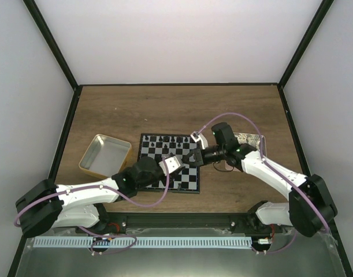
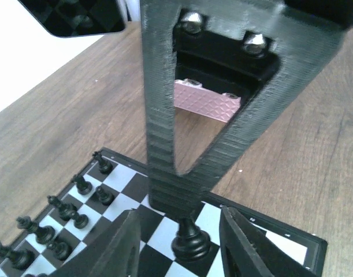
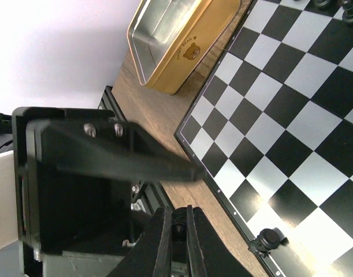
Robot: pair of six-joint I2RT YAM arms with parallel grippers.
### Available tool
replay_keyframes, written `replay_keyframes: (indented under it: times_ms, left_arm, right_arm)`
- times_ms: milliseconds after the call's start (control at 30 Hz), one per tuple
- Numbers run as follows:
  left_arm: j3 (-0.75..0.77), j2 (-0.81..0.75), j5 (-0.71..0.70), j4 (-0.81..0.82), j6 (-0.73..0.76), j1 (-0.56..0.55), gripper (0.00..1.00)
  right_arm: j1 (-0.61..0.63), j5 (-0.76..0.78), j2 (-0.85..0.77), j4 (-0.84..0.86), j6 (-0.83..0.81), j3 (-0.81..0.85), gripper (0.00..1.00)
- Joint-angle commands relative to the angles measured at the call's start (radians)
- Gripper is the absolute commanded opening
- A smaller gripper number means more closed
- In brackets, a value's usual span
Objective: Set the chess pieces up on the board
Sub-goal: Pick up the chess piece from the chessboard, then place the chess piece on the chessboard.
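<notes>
I should next move my right gripper outward, turn it down and let go of the black piece on the white square next to the corner piece, because that square is empty.
The checked board (image 1: pixel 179 180) lies mid-table. Several black chess pieces (image 1: pixel 164 139) stand along its far edge and show at the left of the left wrist view (image 2: pixel 66 213). My right gripper (image 1: pixel 193 157) is over the board's right part, shut on a black chess piece (image 3: pixel 179 222). In the left wrist view this piece (image 2: pixel 190 239) hangs from the right gripper's tip (image 2: pixel 176 196), its base in the air well above the board. My left gripper (image 2: pixel 182 251) is open, with a jaw on either side of that piece and not touching it. It also shows in the top view (image 1: pixel 185 165).
A yellow-rimmed metal tray (image 1: pixel 105 154) sits left of the board and also shows in the right wrist view (image 3: pixel 182 40). A pinkish tray (image 2: pixel 208 101) lies right of the board behind the right arm. One black piece (image 3: pixel 268 239) stands at the board's edge.
</notes>
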Motion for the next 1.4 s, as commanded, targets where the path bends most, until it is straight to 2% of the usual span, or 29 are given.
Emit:
replay_keyframes:
  times_ms: [0, 67, 200, 333, 433, 567, 667, 800, 1000, 1367]
  left_arm:
    - [0.030, -0.003, -0.063, -0.002, -0.043, -0.002, 0.50]
    - [0.027, -0.015, -0.090, -0.006, -0.069, -0.002, 0.63]
    - [0.002, -0.068, -0.130, -0.014, -0.146, -0.001, 0.72]
    - [0.004, -0.162, -0.237, -0.080, -0.292, -0.001, 0.75]
    - [0.020, -0.261, -0.381, -0.157, -0.420, -0.001, 0.75]
    - [0.025, -0.400, -0.487, -0.222, -0.479, 0.000, 0.75]
    - [0.030, -0.495, -0.541, -0.265, -0.508, 0.000, 0.78]
    - [0.047, -0.543, -0.571, -0.330, -0.539, 0.001, 0.80]
    - [0.064, -0.516, -0.541, -0.383, -0.550, 0.002, 0.83]
    - [0.067, -0.451, -0.512, -0.379, -0.539, 0.001, 0.84]
  right_arm:
    - [0.013, 0.060, -0.047, 0.050, 0.021, -0.016, 0.01]
    - [0.013, 0.161, -0.059, 0.064, 0.028, -0.028, 0.01]
    - [0.014, 0.441, -0.044, 0.079, 0.017, -0.050, 0.01]
    - [0.027, 0.653, 0.025, 0.107, -0.014, -0.051, 0.01]
    - [0.060, 0.808, 0.086, 0.132, -0.040, -0.037, 0.01]
    - [0.091, 0.958, 0.161, 0.189, -0.085, -0.019, 0.01]
    - [0.094, 0.996, 0.206, 0.250, -0.107, -0.022, 0.01]
    - [0.096, 1.027, 0.265, 0.312, -0.112, -0.010, 0.01]
    - [0.096, 1.018, 0.321, 0.368, -0.102, 0.012, 0.01]
    - [0.096, 1.017, 0.378, 0.380, -0.121, 0.039, 0.01]
